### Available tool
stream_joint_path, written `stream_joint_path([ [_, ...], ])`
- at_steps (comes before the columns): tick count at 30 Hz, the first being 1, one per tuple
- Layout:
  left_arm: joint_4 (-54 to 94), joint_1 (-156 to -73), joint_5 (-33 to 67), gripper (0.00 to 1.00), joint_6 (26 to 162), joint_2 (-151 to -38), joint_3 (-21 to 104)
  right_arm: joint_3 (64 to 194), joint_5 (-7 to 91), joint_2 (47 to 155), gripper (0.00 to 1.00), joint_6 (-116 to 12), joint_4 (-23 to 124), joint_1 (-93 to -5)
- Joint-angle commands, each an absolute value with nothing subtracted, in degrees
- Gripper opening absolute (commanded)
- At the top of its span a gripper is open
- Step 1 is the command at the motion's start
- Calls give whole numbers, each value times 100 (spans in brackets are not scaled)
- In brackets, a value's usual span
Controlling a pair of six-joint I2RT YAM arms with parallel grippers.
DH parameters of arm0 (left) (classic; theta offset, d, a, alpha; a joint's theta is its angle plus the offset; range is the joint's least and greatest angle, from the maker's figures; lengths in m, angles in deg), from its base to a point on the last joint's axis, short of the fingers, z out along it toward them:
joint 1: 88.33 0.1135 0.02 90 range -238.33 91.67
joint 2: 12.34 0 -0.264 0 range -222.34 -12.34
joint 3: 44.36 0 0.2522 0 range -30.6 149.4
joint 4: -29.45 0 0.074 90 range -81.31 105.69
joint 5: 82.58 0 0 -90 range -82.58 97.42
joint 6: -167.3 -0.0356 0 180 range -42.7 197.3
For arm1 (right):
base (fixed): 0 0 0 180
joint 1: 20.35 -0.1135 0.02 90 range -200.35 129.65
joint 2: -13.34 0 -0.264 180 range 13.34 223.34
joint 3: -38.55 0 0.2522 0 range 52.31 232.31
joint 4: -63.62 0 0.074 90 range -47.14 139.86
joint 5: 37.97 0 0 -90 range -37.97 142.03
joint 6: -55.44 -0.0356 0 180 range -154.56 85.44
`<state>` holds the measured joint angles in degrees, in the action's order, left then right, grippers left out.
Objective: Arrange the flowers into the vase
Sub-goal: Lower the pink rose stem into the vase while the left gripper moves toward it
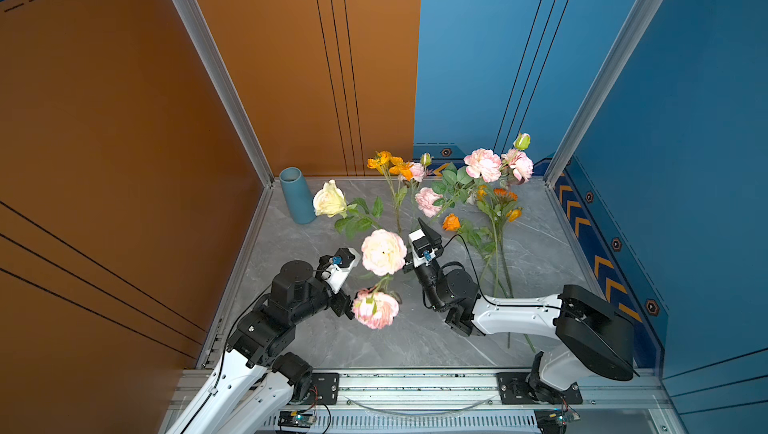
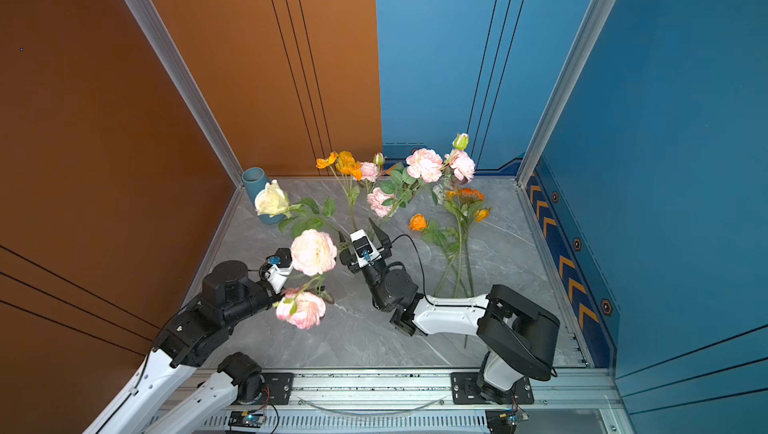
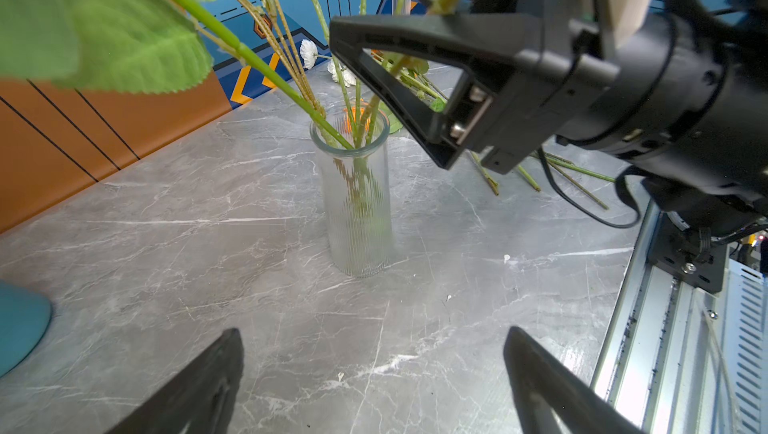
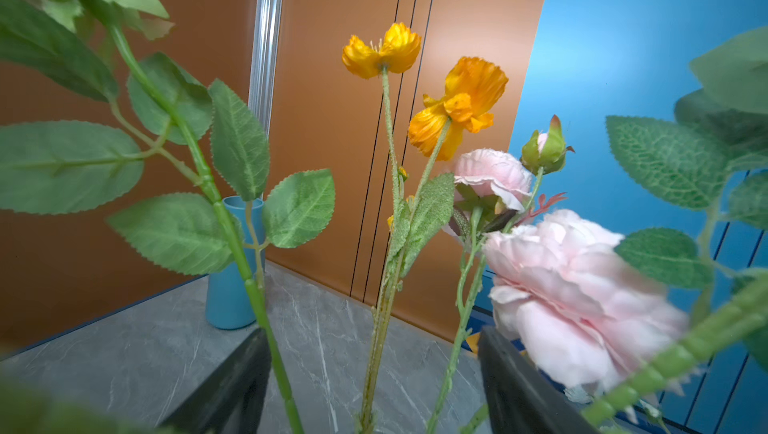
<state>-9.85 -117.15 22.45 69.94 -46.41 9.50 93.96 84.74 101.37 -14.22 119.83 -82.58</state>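
Note:
The ribbed glass side of the vase below the rim [image 3: 356, 180] is clear beneath the stems. My left gripper moves outward and down to it next, and closes around it.
A clear ribbed glass vase [image 3: 358, 203] stands on the grey table and holds several green stems. In both top views blooms and my right gripper hide it. Flowers fan out from it: a cream rose [image 1: 329, 199], orange poppies [image 1: 390, 162], pink peonies [image 1: 482, 164], a large cream-pink bloom [image 1: 383, 251] and a pink one [image 1: 376, 308]. My right gripper [image 4: 374, 374] is open just above the vase mouth, with three stems passing loosely between its fingers [image 4: 232, 386]. My left gripper [image 3: 374, 369] is open and empty, a short way from the vase on its near left.
A blue vase [image 1: 296, 195] stands empty in the back left corner. More orange flowers [image 1: 500, 199] lie on the table at the right, their stems running under my right arm. Walls close in the back and both sides; a metal rail [image 1: 415, 386] runs along the front.

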Motion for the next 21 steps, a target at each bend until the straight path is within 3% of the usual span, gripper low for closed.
stream_joint_path([
  [1, -471, -11696, 2038, 98, 7506, -4759, 989, 9366, 8821, 9477, 86, -1859, 10680, -8380],
  [7, 732, -12057, 1455, 98, 8239, -5096, 523, 9214, 8666, 8251, 100, -2807, 8433, -8389],
  [13, 2474, -12656, 514, 98, 7979, -5490, -336, 9435, 7650, 7201, 100, -3916, 5692, -8099],
  [21, 4912, -12728, 451, 98, 7460, -7103, -891, 8631, 6478, 6348, 100, -5246, 4536, -7631],
])
